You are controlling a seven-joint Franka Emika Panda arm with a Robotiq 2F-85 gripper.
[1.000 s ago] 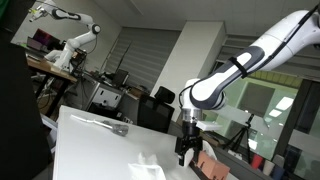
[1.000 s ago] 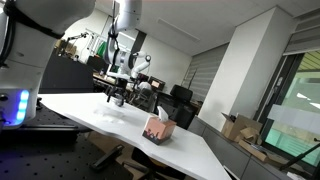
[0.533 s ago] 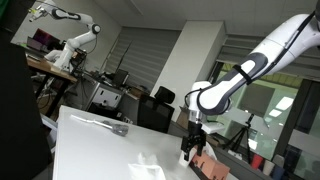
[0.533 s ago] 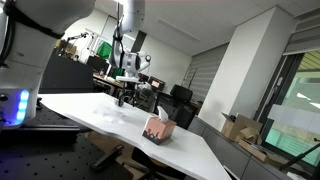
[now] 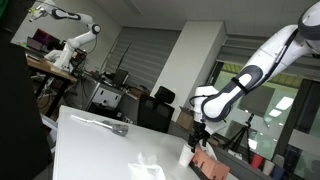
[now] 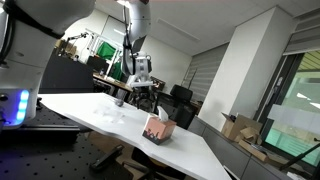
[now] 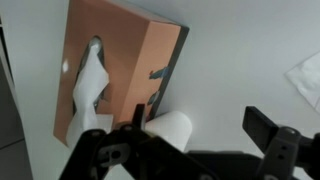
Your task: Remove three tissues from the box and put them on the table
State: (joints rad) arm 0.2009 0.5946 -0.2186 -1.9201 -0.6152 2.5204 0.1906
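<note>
I will next move my gripper to the left in the wrist view, over the white tissue sticking out of the slot (image 6: 162, 111), because its open fingers hang beside the box.
The tissue box (image 7: 110, 70) is orange-brown, with a white tissue (image 7: 90, 85) sticking out of its slot. It fills the upper left of the wrist view and shows in both exterior views (image 5: 209, 166) (image 6: 157, 131). My gripper (image 7: 198, 122) is open and empty, hanging over the white table just beside the box. In the exterior views it (image 5: 199, 137) (image 6: 141, 96) hovers close above and beside the box. A loose white tissue (image 5: 147, 163) lies on the table away from the box. It also shows at the right edge of the wrist view (image 7: 306, 78).
The white table (image 5: 90, 145) ends close beyond the box. Office chairs (image 5: 158, 108), desks with clutter and another robot arm (image 5: 70, 45) stand behind. A white robot arm base with blue lights (image 6: 15, 105) is near the table's end.
My gripper has moved sideways across the table towards the tissue box and now hangs right beside it. It stayed open. The box and the loose tissue have not moved.
</note>
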